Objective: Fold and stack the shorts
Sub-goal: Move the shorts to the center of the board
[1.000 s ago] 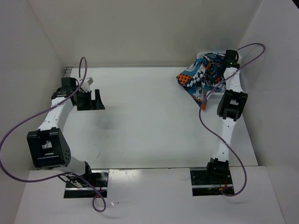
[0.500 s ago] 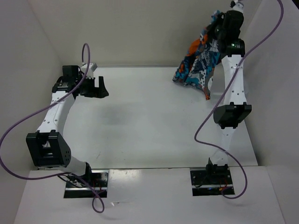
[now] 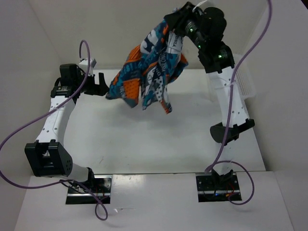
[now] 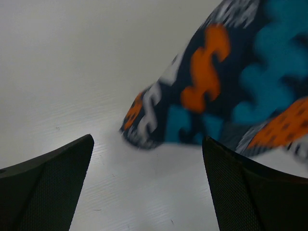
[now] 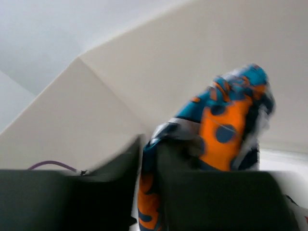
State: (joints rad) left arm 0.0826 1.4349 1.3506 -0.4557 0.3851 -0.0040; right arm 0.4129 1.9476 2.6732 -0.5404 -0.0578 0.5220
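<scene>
Next, my left gripper moves back and toward the right in the top view onto the shorts' loose lower end (image 3: 154,95) (image 4: 190,122), which hangs on that side of it.
The shorts (image 3: 149,77), patchwork teal, orange, black and white, hang in the air over the back middle of the table. My right gripper (image 3: 177,23) is starting to open on their top edge, raised high near the back wall; the cloth runs between its jaws in the right wrist view (image 5: 221,130). My left gripper (image 3: 98,84) is open and empty at the back left, well above the table. The hanging lower end of the shorts (image 4: 207,96) shows just beyond its fingers (image 4: 53,178).
A white mesh basket (image 3: 246,85) stands at the back right, partly behind my right arm. White walls close in the table (image 3: 144,139) on the left, back and right.
My right gripper has lifted the shorts out of the back right corner and swung them up and left to the back middle. My left gripper has shifted slightly toward the back.
</scene>
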